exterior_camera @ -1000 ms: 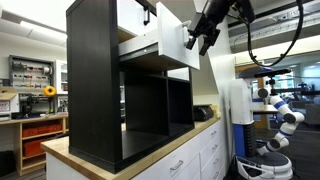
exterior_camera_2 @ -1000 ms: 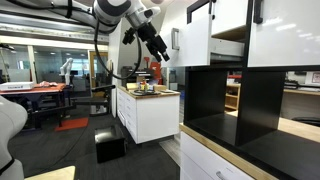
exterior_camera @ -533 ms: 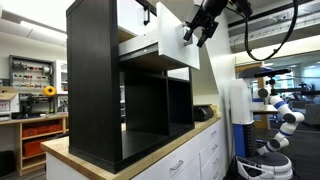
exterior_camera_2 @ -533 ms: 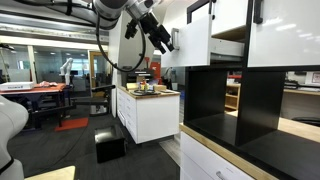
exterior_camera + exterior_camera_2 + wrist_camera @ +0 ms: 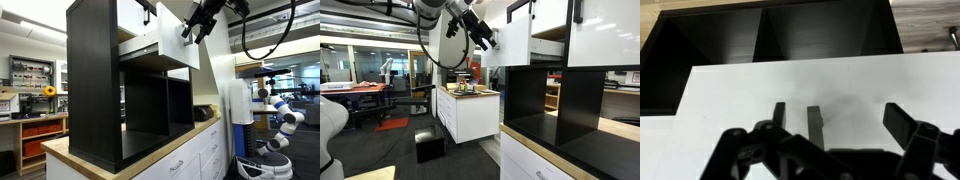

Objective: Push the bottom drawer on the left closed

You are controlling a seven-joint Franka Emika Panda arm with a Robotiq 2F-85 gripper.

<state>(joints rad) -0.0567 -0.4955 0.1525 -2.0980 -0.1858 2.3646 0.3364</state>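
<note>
Next, my gripper advances a little toward the white drawer front and closes its fingers on the drawer's grey handle (image 5: 815,125), because that handle already stands between them.
A tall black cabinet (image 5: 100,90) stands on a counter. One white drawer (image 5: 172,42) is pulled out of it, and its front also shows in an exterior view (image 5: 512,35). My gripper (image 5: 194,30) hovers just in front of that drawer front, near its upper part, and appears beside it in an exterior view (image 5: 483,38). In the wrist view the white drawer front (image 5: 730,100) fills the lower part of the frame and its grey handle (image 5: 815,125) lies between my open, empty jaws (image 5: 845,122). I cannot tell whether the fingers touch the front.
Dark open cabinet compartments (image 5: 790,35) lie below the drawer. The wooden countertop (image 5: 180,135) holds the cabinet over white base drawers (image 5: 205,155). A second white drawer front (image 5: 605,30) sits beside the open one. A white counter island (image 5: 470,110) and another robot (image 5: 280,120) stand farther off.
My gripper has moved upward and closer to the white drawer front. The drawer has not visibly moved.
</note>
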